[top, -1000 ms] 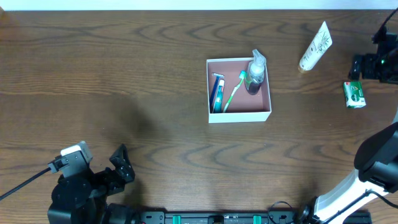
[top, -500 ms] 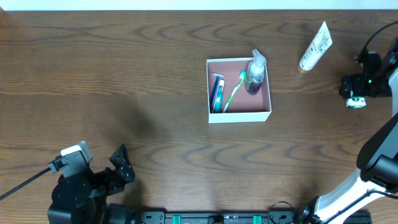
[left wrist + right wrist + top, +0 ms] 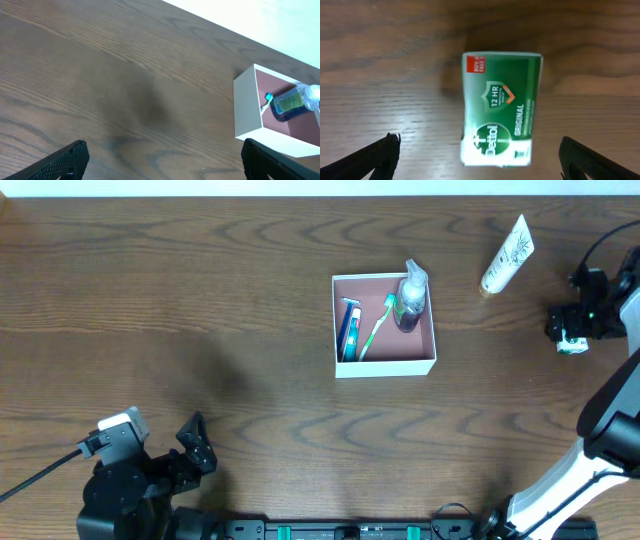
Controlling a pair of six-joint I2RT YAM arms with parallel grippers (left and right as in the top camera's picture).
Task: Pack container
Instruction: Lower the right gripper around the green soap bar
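The green Dettol soap box (image 3: 572,345) (image 3: 500,107) lies flat below my open fingers. My right gripper should next move straight down around it and close on its long sides.
The container (image 3: 385,366), a white-walled square box with a pink-brown floor, sits mid-table; its side wall (image 3: 247,112) shows at the right of the left wrist view. Inside lie a blue tube (image 3: 348,330), a green toothbrush (image 3: 375,325) and a pump bottle (image 3: 410,300). A green Dettol soap box (image 3: 500,107) lies flat on the table at the far right. My right gripper (image 3: 479,156) hangs open directly over it, fingers either side and not touching. From overhead the right gripper (image 3: 575,322) covers most of the box. My left gripper (image 3: 162,162) stands open and empty near the front left.
A white tube (image 3: 508,254) lies on the table at the back right, beyond the right gripper. The left arm's base (image 3: 130,480) sits at the front left edge. The right arm (image 3: 600,440) runs along the right edge.
My right gripper moved left and toward the front, from beside the soap box to right over it, now covering most of it overhead. The left arm stayed still.
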